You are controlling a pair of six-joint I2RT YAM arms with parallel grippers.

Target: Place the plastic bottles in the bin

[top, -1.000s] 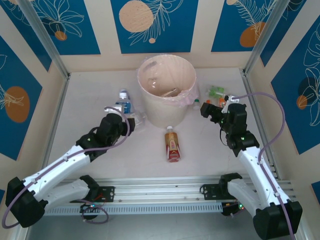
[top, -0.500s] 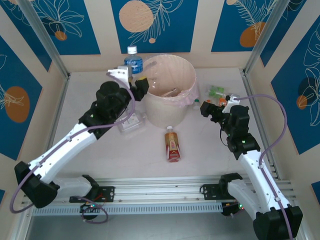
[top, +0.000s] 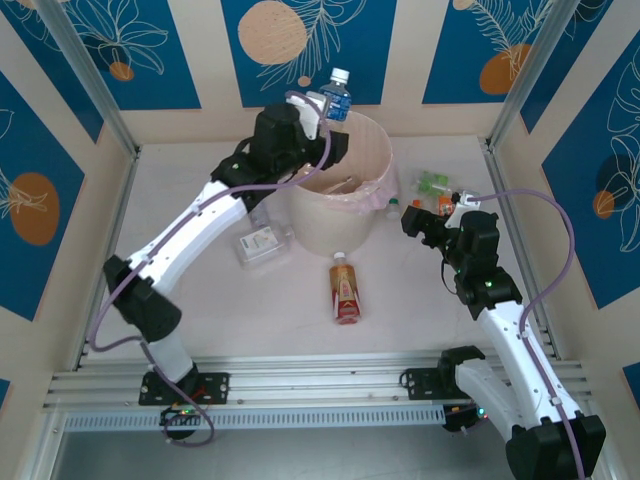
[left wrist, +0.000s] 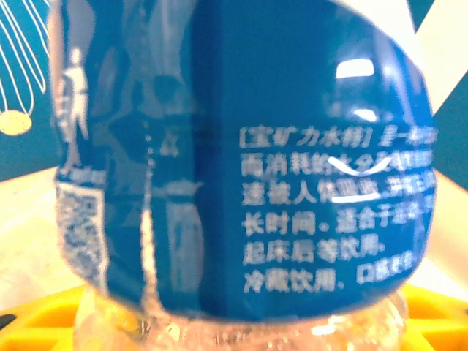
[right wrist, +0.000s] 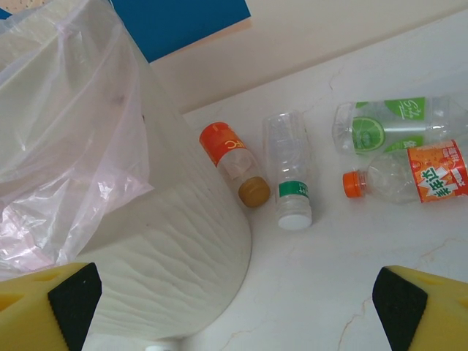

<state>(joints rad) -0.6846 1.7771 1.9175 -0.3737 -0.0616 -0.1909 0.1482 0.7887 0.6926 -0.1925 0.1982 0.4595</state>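
Observation:
My left gripper lowers and tilts the bottle into the bin's opening (top: pixel 358 165) next to release it. The blue-label bottle (top: pixel 337 93) is still above the bin's rim.
My left gripper (top: pixel 322 108) is shut on a blue-label plastic bottle (top: pixel 337 93) with a white cap and holds it upright above the far-left rim of the cream bin (top: pixel 338 215). Up close, the bottle's blue label (left wrist: pixel 292 168) blocks most of the left wrist view, with yellow fingers (left wrist: pixel 40 322) at the bottom edge. My right gripper (top: pixel 424 222) is open and empty, low beside the bin's right wall (right wrist: pixel 168 278). Ahead of it lie several bottles: an orange-label one (right wrist: pixel 232 162), a clear green-banded one (right wrist: pixel 289 175), a lime-label one (right wrist: pixel 395 124) and an orange-capped one (right wrist: pixel 409 175).
A brown-and-red-label bottle (top: pixel 345 290) lies in front of the bin. A boxy clear container (top: pixel 262 243) lies to the bin's left. A clear liner (right wrist: pixel 66 124) drapes over the bin's rim. Metal frame posts and walls close in the table.
My left arm has lifted the blue-label bottle from the table left of the bin and swung it up and right to the bin's rim. The right arm has barely moved.

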